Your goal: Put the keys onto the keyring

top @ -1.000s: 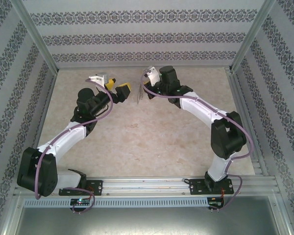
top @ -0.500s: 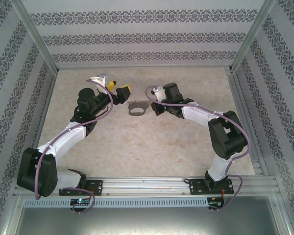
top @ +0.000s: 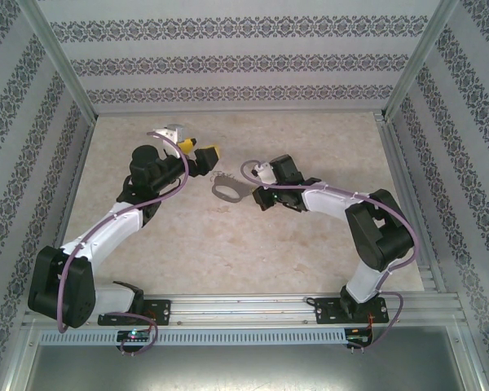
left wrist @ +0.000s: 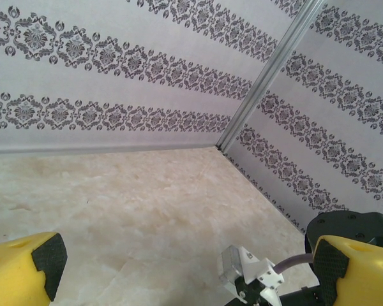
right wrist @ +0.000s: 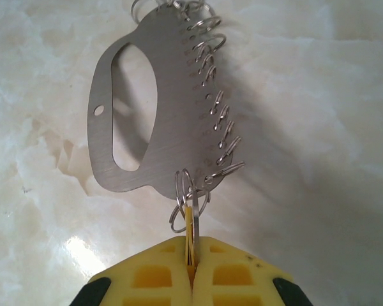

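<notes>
The robot's right gripper will go down and move back next to release the thin key [right wrist: 191,226] on the tabletop by the plate's near end.
The keyring [right wrist: 169,121] is a flat grey metal plate with an oval slot and a row of small wire rings along one side. It sits low over the tabletop at the middle [top: 226,189]. My right gripper [right wrist: 193,247] is shut on a thin key [right wrist: 191,226], seen edge-on as brass and silver strips, which hangs in the small rings at the plate's near end. In the top view the right gripper [top: 251,194] is just right of the keyring. My left gripper [top: 200,153] stands open up and to the left of it, its yellow fingers [left wrist: 22,268] wide apart with nothing between them.
The marble-look table [top: 253,236] is closed in by patterned walls [top: 228,65] with metal corner posts [left wrist: 268,70]. The right arm's wrist camera mount [left wrist: 249,277] shows low in the left wrist view. An aluminium rail [top: 253,314] runs along the near edge.
The right arm has swung down and toward the near side, bringing the key and keyring from up beside the left gripper to low over the table. The left arm has hardly moved.
</notes>
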